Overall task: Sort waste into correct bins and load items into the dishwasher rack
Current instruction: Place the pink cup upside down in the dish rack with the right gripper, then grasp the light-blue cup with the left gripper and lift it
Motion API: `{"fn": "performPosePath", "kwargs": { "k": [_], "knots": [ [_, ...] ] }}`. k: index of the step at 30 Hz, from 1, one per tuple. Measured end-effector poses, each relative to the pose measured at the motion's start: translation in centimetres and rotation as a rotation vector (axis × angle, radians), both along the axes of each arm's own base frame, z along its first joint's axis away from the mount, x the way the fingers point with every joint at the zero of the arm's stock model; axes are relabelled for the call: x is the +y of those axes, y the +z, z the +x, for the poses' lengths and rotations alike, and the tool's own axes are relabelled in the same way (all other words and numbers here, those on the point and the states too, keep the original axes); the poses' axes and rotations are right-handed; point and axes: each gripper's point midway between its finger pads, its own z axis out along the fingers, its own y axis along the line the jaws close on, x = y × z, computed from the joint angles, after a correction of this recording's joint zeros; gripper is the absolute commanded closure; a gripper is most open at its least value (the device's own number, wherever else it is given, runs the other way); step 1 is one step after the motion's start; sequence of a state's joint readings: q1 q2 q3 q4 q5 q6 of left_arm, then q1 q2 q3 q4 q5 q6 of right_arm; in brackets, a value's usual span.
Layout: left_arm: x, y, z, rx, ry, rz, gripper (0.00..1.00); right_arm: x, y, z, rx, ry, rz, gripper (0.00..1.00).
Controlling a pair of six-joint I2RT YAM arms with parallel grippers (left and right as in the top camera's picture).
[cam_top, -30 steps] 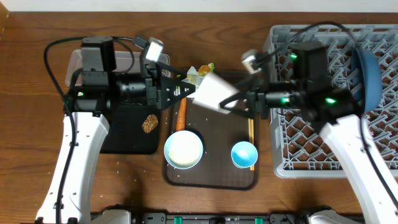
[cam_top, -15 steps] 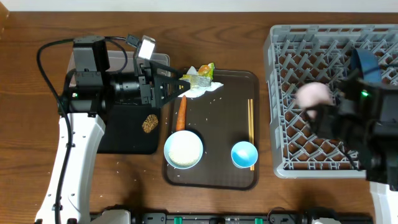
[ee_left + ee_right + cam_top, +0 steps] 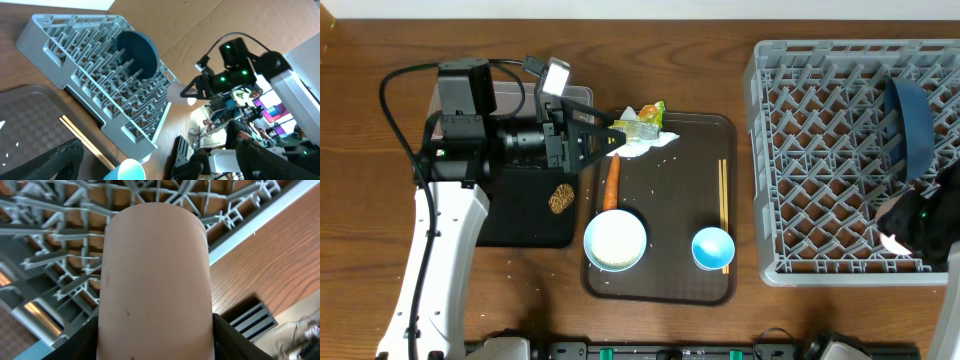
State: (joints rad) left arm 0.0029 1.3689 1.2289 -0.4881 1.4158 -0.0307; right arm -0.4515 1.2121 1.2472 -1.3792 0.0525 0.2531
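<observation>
I will next move my right gripper down toward the rack's wires between the dark blue dish and the rack's near edge and let go of the pink cup, since those wires are empty.
My left gripper is open and empty, pointing at the yellow-green wrapper and white tissue at the back of the brown serving tray. The carrot, white bowl, light blue cup and chopsticks lie on that tray. The brown lump sits on the black tray. My right gripper is shut on the pink cup over the grey rack at its front right corner. The dark blue dish stands in the rack.
The clear tub lies behind the black tray, mostly under my left arm. Rice grains are scattered on the serving tray and on the table near its front left. In the left wrist view the rack and blue dish show ahead.
My right arm has carried the pink cup from over the serving tray across the rack to its front right corner. My left gripper drew back slightly to the left, then held still.
</observation>
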Motion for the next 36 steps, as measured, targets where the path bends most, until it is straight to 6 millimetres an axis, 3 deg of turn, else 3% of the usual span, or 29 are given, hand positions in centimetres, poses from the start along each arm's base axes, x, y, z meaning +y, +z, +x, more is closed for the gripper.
{"fn": "performPosePath", "kwargs": {
  "k": [8, 10, 12, 14, 20, 24, 30, 32, 36],
  "knots": [
    [0.0, -0.2, -0.2, 0.022, 0.001, 0.001, 0.02, -1.4, -2.7, 2.6, 0.030, -0.028, 0.068, 0.66],
    [0.0, -0.2, -0.2, 0.028, 0.001, 0.001, 0.02, -1.4, -3.5, 3.1, 0.040, -0.028, 0.088, 0.57],
    [0.0, -0.3, -0.2, 0.028, 0.001, 0.001, 0.02, -1.3, -4.1, 3.3, 0.059, -0.030, 0.110, 0.39],
    [0.0, -0.3, -0.2, 0.029, 0.001, 0.001, 0.02, -1.1, -4.7, 3.4, 0.079, -0.036, 0.137, 0.33],
    [0.0, -0.3, -0.2, 0.029, 0.001, 0.001, 0.02, -0.5, -4.9, 3.6, 0.073, -0.037, 0.175, 0.33],
    [0.0, -0.3, -0.2, 0.029, 0.001, 0.001, 0.02, -0.2, -3.1, 4.4, -0.010, -0.024, 0.177, 0.31],
    [-0.5, -0.6, -0.6, 0.028, -0.014, 0.014, 0.02, 0.9, 3.3, 7.0, -0.316, 0.060, 0.145, 0.28],
    [-1.5, -1.8, -1.3, 0.061, -0.023, 0.058, 0.01, 1.6, 5.1, 7.4, -0.400, 0.096, 0.140, 0.27],
    [-4.1, -6.6, -3.3, 0.119, -0.035, 0.295, 0.11, 3.1, 7.1, 7.7, -0.485, 0.155, 0.147, 0.27]
  ]
}}
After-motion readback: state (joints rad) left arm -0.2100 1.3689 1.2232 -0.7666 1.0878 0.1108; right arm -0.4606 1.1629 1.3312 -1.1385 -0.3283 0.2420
